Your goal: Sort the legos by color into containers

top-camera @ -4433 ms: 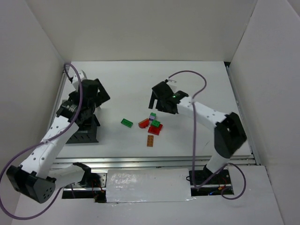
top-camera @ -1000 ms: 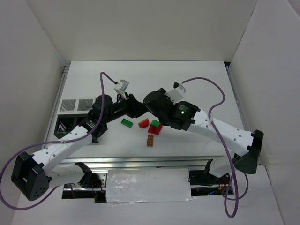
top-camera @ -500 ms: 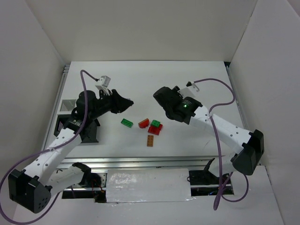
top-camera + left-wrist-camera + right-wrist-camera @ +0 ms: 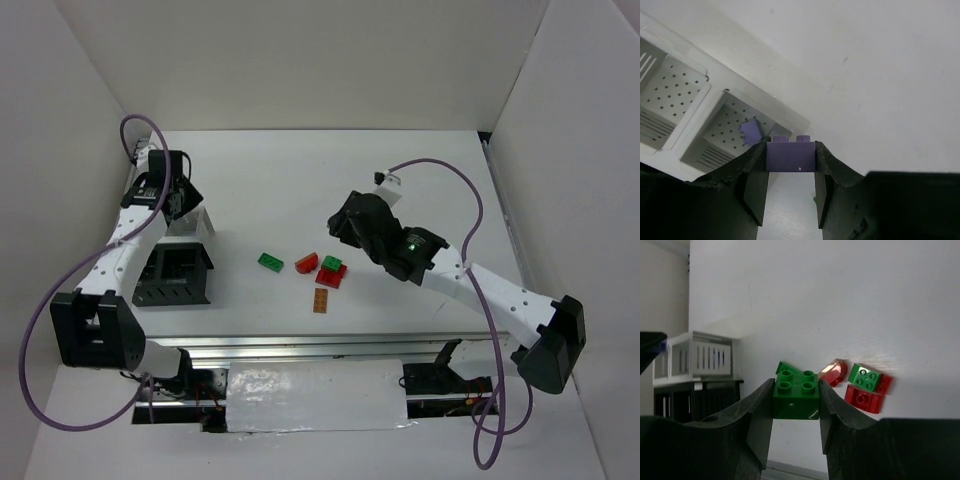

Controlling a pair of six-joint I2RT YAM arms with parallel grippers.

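Note:
My left gripper is holding the lavender lego (image 4: 790,157) and next needs to move down slightly over the nearer white bin and release it there, since a brick of the same color is already inside.
My left gripper (image 4: 177,199) hangs at the far left over the white containers (image 4: 196,226), shut on a lavender lego (image 4: 790,157). Just below it, another lavender brick (image 4: 750,132) lies in the nearer white bin (image 4: 771,108). My right gripper (image 4: 340,228) hovers right of the pile, shut on a green four-stud lego (image 4: 796,402). On the table lie a flat green brick (image 4: 270,262), a rounded red one (image 4: 307,263), a green brick (image 4: 332,263) stacked on red (image 4: 329,278), and an orange-brown plate (image 4: 320,299).
A black container (image 4: 175,276) stands in front of the white ones at the left. A second white bin (image 4: 681,56) adjoins the first. White walls enclose the table on three sides, and a metal rail runs along the near edge.
My left arm has swung from the pile out to the far left over the white bins, lavender brick in its jaws. My right arm has drawn back slightly to the right with the green brick.

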